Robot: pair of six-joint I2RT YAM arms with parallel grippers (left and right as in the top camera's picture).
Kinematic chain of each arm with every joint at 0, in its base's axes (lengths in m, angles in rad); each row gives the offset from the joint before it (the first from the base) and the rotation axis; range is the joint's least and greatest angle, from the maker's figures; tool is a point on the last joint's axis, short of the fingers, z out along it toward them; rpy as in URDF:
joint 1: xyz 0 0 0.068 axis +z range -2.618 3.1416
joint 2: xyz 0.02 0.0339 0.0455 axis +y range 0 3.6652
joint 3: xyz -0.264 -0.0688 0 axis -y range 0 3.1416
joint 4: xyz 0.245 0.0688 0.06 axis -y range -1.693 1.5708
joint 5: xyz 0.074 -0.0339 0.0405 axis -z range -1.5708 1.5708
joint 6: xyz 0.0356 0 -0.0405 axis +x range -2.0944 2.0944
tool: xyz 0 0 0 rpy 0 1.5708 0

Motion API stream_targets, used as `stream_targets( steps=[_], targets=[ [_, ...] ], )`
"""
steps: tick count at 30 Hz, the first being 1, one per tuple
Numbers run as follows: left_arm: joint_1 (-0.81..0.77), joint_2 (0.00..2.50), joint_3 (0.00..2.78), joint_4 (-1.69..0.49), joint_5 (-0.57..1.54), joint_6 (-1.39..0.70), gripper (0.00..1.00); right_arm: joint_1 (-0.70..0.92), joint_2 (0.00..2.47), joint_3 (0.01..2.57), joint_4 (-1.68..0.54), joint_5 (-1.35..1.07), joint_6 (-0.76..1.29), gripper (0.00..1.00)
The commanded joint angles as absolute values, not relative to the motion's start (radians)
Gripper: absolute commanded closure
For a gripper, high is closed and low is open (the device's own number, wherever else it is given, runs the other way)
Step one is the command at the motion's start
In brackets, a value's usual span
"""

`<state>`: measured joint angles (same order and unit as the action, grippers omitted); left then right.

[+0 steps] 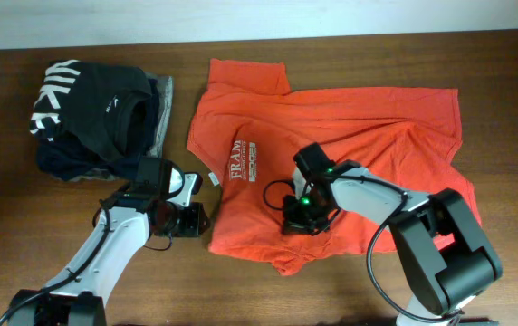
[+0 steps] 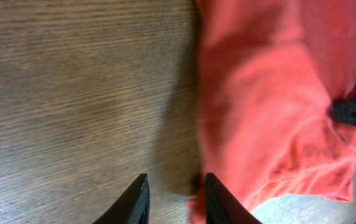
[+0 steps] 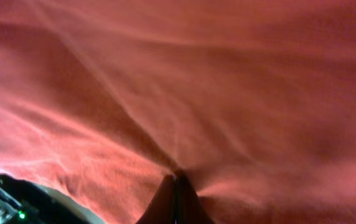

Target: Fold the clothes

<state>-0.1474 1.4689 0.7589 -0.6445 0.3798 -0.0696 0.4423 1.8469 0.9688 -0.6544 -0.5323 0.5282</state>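
Observation:
The right gripper slides the pinched fold toward the right in the overhead view, over the shirt's lower middle [image 1: 318,242], next. It then releases the fold, since the cloth puckers there.
The orange-red T-shirt [image 1: 350,136] lies spread and wrinkled across the middle and right of the table, white lettering [image 1: 244,163] facing up. My right gripper [image 1: 297,220] rests on the shirt's lower middle and is shut on a pinch of its fabric [image 3: 177,177], which puckers toward the fingertips. My left gripper [image 1: 197,217] sits low at the shirt's left edge; it is open, with one finger over bare wood and the other at the shirt's edge near the collar. The shirt fills the right of the left wrist view [image 2: 271,99].
A pile of folded dark garments, topped by a black one with white letters [image 1: 87,104], lies at the back left, with navy and grey ones [image 1: 155,113] under it. The wooden table [image 1: 23,226] runs to the front edge near both arms.

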Motion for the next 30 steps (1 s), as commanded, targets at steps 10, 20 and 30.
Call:
stream_targets(
  steps=[10,20,30],
  targets=[
    [-0.161,1.483,0.775,-0.437,0.457,-0.125,0.41,0.321,1.868,0.925,-0.796,-0.329,0.448,0.96],
    [-0.228,1.694,0.775,-0.189,0.398,-0.596,0.53,0.321,1.868,0.931,-0.797,-0.329,0.444,0.96],
    [-0.273,1.826,0.775,-0.048,0.358,-0.693,0.55,0.321,1.868,0.931,-0.789,-0.329,0.441,0.96]
  ],
)
